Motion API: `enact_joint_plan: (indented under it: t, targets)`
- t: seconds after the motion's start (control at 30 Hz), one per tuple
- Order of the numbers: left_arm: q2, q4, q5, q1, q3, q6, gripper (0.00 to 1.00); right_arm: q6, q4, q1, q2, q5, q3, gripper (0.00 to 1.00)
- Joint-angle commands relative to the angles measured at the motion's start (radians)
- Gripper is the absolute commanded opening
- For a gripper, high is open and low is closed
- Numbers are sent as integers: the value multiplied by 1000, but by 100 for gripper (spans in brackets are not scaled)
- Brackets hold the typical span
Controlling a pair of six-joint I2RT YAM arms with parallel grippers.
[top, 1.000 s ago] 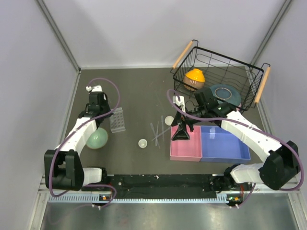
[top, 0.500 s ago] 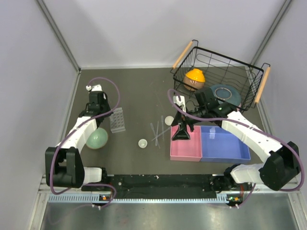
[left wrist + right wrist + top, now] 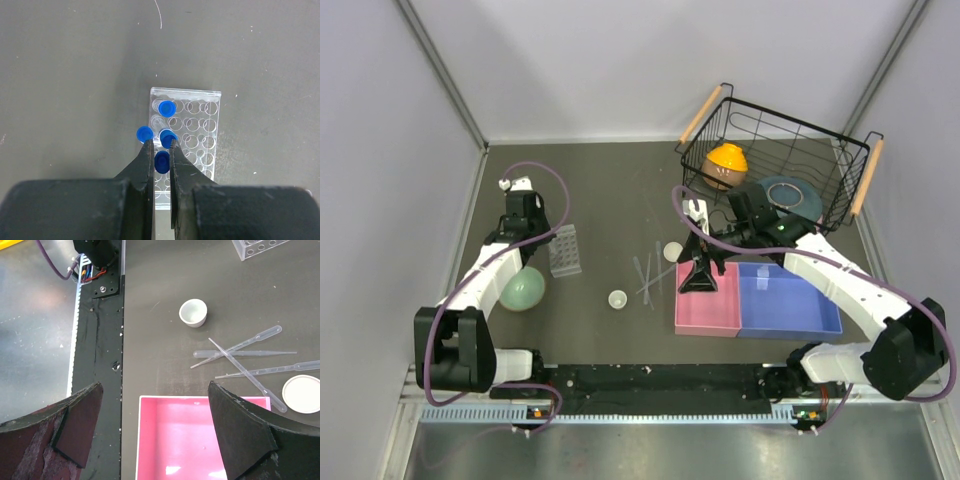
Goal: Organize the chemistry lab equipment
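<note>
My left gripper should go down next and let go of the tube in the clear rack's row of blue-capped tubes, because that row is directly below it.
In the left wrist view a clear tube rack [image 3: 200, 131] lies on the dark table, with blue-capped tubes [image 3: 166, 108] standing in its left holes. My left gripper [image 3: 160, 143] hangs right over that side, shut on one blue-capped tube [image 3: 161, 161]. From above, the rack [image 3: 565, 250] sits beside the left gripper [image 3: 525, 232]. Several pipettes [image 3: 240, 355] lie crossed, between a small white cup dish [image 3: 193, 313] and a flat white dish [image 3: 301, 393]. My right gripper [image 3: 155, 390] hovers open and empty over the pink tray [image 3: 190, 440].
A pale green bowl [image 3: 523, 290] sits close to the rack's near-left. The pink tray [image 3: 705, 312] and a blue tray [image 3: 785, 300] lie side by side. At the back right, a wire basket [image 3: 775, 112] holds an orange bowl [image 3: 726, 160] and a teal plate [image 3: 790, 192].
</note>
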Motion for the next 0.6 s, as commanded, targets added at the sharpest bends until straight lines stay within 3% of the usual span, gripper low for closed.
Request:
enact_joint_plan:
  t: [0.0,0.57]
  targets:
    - [-21,-20,-32,7,-10,-4,0,-15,27,-11,-35,-38,0,87]
    - [30,-46,-6,7,-4,-18,1,-15,28,-14,-46,-44,-3,87]
